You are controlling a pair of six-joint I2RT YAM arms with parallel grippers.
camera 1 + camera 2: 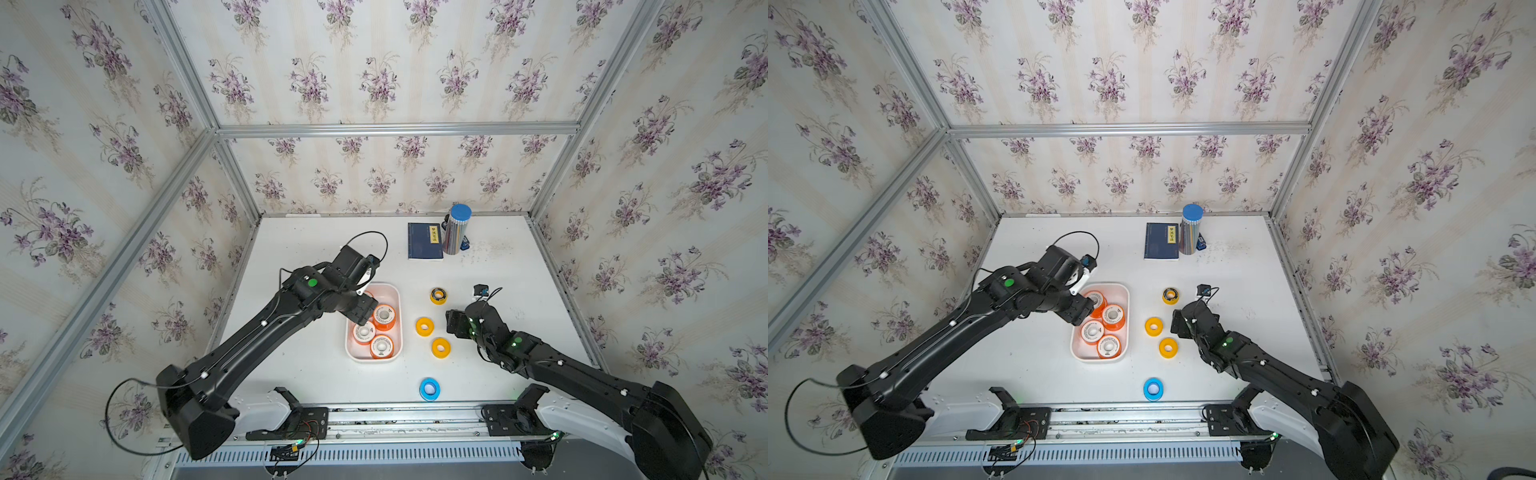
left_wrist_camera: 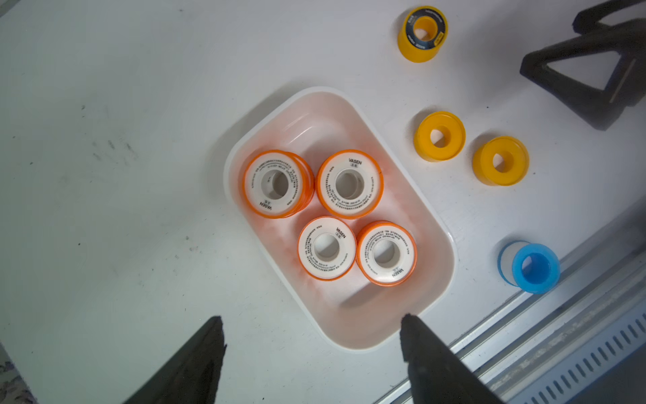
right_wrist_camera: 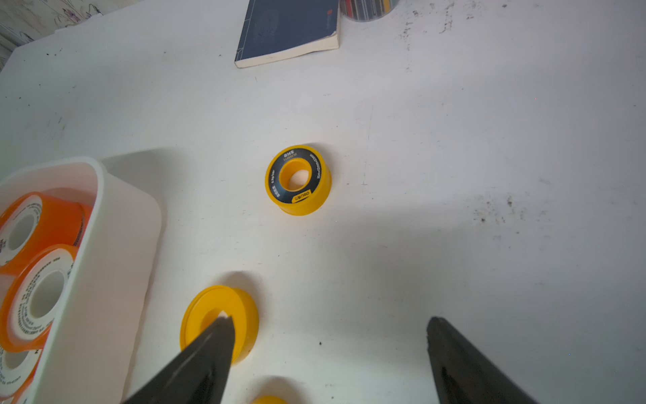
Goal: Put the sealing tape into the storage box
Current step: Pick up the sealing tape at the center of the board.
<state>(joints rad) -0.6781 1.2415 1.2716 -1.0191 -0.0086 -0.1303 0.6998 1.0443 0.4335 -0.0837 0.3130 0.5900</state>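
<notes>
The black-labelled yellow spool (image 1: 438,295) (image 3: 297,180) has bare table around it, so my right gripper will next move outward from beside the plain yellow spools and lower its open fingers around it.
The storage box (image 1: 396,291) (image 2: 449,252) is a shallow white tray with several orange sealing tape spools (image 1: 383,316) (image 2: 349,183) lying flat in it. To its right on the table lie a black-labelled yellow spool (image 1: 438,295) (image 3: 297,180), two plain yellow spools (image 1: 424,326) (image 1: 441,347) and, nearer the front, a blue spool (image 1: 429,389) (image 2: 535,267). My left gripper (image 2: 311,317) (image 1: 360,311) hangs open and empty above the box's left side. My right gripper (image 3: 329,319) (image 1: 453,322) is open and empty just right of a plain yellow spool (image 3: 218,318), one finger overlapping it in the right wrist view.
A dark blue booklet (image 1: 424,241) and a tall silvery cylinder with a blue cap (image 1: 456,230) stand at the back of the table. An aluminium rail (image 1: 395,409) runs along the front edge. Patterned walls enclose the left, back and right sides.
</notes>
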